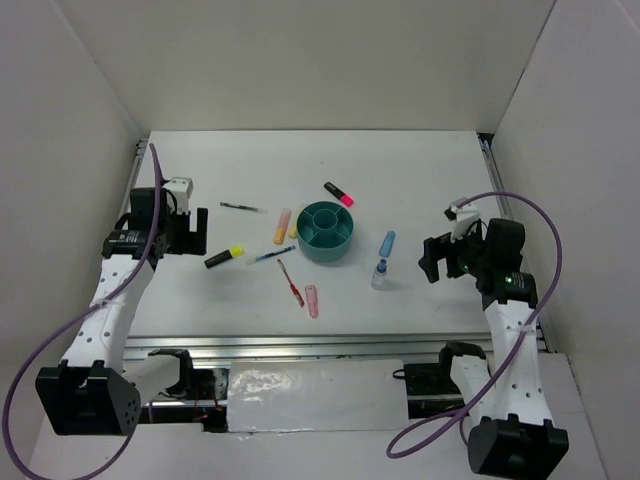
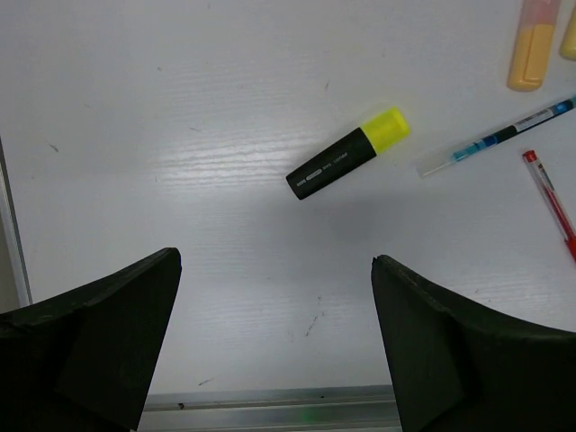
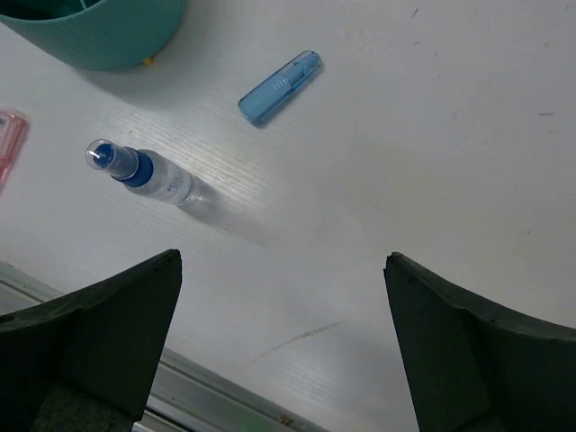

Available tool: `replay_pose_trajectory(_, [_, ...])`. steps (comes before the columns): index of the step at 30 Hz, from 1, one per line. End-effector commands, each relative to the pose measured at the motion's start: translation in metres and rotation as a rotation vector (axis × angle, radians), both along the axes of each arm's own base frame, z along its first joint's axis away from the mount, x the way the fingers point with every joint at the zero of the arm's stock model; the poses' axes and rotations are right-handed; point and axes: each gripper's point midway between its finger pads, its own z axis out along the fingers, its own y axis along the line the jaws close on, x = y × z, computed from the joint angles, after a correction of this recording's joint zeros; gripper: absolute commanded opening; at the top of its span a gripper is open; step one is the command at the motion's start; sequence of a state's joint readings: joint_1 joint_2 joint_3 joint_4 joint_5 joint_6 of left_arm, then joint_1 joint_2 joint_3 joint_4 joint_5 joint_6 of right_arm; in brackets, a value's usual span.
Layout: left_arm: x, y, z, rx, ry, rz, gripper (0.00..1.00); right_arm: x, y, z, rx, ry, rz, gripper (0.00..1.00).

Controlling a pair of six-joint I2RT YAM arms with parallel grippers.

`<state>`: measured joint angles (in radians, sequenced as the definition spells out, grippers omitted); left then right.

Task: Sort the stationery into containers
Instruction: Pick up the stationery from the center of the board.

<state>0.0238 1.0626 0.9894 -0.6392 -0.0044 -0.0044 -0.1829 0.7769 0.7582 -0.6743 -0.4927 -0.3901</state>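
Note:
The blue cap is on top of the upright bottle, below my right gripper and to its left in the top view, so I should move that way and go down around it.
The teal organiser bowl [image 1: 326,231] stands mid-table with stationery scattered round it. A black marker with a yellow cap [image 1: 225,257] [image 2: 346,155], a blue pen [image 1: 272,255] and a red pen [image 1: 290,282] lie left of the bowl. On its right are a light-blue marker [image 1: 386,244] [image 3: 281,86] and a clear blue-capped bottle [image 1: 379,274] [image 3: 148,173]. My left gripper [image 1: 200,232] [image 2: 274,261] hangs open just left of the yellow-capped marker, holding nothing. Open and empty too, my right gripper [image 1: 430,258] [image 3: 283,256] sits to the right of the bottle.
An orange marker [image 1: 282,226], a dark pen [image 1: 238,207] and a pink-capped marker [image 1: 338,194] lie behind and beside the bowl. A pink marker [image 1: 312,300] rests near the front. A metal rail [image 1: 300,343] edges the table's front. White walls close in the sides.

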Motion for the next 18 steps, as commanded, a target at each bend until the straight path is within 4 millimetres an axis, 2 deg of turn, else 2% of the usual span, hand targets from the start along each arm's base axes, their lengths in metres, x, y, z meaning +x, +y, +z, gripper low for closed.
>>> replay_pose_trajectory(1, [0.006, 0.006, 0.009, 0.012, -0.005, 0.043, 0.99, -0.006, 0.008, 0.001, -0.010, -0.029, 0.064, 1.00])
replay_pose_trajectory(6, [0.003, 0.005, 0.021, 0.048, -0.076, -0.030, 0.99, -0.021, 0.023, -0.001, -0.045, -0.080, 0.217, 1.00])
replay_pose_trajectory(12, [-0.012, -0.014, 0.027, 0.031, -0.150, -0.178, 0.99, -0.031, 0.047, -0.007, -0.038, -0.102, 0.351, 0.99])
replay_pose_trajectory(18, [-0.018, -0.024, 0.023, 0.003, -0.152, -0.226, 0.99, -0.022, 0.078, -0.015, -0.053, -0.137, 0.444, 0.98])
